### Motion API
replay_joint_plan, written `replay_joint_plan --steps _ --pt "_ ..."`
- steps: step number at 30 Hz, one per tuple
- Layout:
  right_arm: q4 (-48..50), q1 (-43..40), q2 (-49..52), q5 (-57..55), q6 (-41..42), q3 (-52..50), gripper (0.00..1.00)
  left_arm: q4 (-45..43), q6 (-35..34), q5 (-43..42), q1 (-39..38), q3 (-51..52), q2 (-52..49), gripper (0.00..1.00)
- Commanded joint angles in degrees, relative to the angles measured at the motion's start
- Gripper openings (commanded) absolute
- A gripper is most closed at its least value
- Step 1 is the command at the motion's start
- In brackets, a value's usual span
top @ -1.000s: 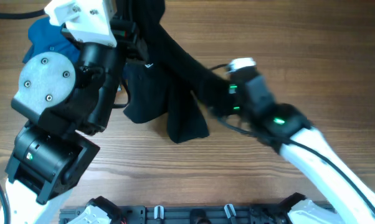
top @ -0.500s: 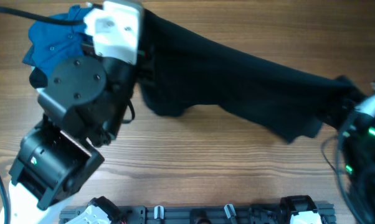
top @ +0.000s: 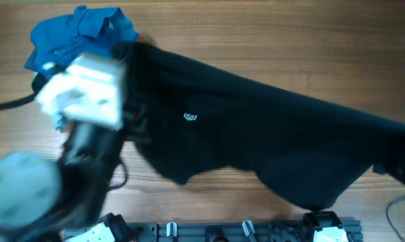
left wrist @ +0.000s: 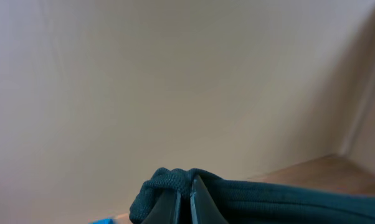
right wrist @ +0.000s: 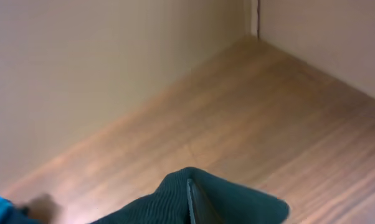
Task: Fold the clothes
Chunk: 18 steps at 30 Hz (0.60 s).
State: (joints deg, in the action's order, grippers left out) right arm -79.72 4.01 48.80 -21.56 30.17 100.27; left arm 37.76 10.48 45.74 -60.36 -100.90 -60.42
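My right gripper needs to move outward and down next, to the bare wood beyond the black garment [top: 270, 141], and let go of its edge, because the cloth is still hanging raised.
A black garment [top: 270, 141] with a small white logo hangs stretched across the overhead view, held up between both arms. My left gripper [left wrist: 186, 198] is shut on a bunched edge of the black garment [left wrist: 169, 183] at its left end. My right gripper [right wrist: 192, 202] is shut on the other edge of the garment [right wrist: 175, 199]; in the overhead view that end runs off the right side. A blue garment [top: 78, 33] lies crumpled at the far left of the table.
The wooden table [top: 256, 33] shows behind the raised cloth. My left arm's white housing [top: 85, 94] sits high and close to the overhead camera. A black rail with clips [top: 216, 232] runs along the near edge.
Both arms have moved apart and up, spreading the black garment from a bunched strip into a wide sheet. The right arm has left the overhead view to the right.
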Motion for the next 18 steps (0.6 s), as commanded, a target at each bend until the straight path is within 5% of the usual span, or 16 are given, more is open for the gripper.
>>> replay_joint_plan --steps 1,5,12,14,15,16,17,18 --pt "0.5 -0.3 8.7 -3.5 -0.3 -1.8 0.04 1.6 -2.8 5.7 5.9 -0.7 -7.5 0.04" --pt "2.6 -0.3 19.7 -3.5 -1.0 -2.6 0.04 7.3 -11.2 -5.2 17.1 -0.7 -17.0 0.04" --pt "13.8 -1.6 43.4 -3.2 -5.8 -2.6 0.06 1.8 -12.7 -30.0 33.0 -0.7 -35.3 0.05" --pt "19.8 -3.3 50.2 -1.7 -8.0 -2.6 0.23 -3.1 -12.6 -32.1 35.5 -0.7 -40.9 0.07" --pt "22.5 -4.2 52.8 -0.2 -9.6 -2.6 0.49 -5.6 -12.7 -33.2 36.4 -0.7 -43.6 0.17" --pt "25.7 -5.9 56.1 2.2 -11.1 -2.6 0.67 -9.0 -12.7 -33.3 37.4 -0.7 -46.9 0.72" --pt "26.2 -7.2 57.2 3.3 -10.9 -2.6 0.74 -10.1 -12.7 -33.1 37.9 -0.7 -48.5 0.91" --pt "26.1 -8.6 57.7 4.3 -10.5 -2.6 0.78 -10.2 -12.7 -32.6 38.3 -0.7 -49.2 1.00"
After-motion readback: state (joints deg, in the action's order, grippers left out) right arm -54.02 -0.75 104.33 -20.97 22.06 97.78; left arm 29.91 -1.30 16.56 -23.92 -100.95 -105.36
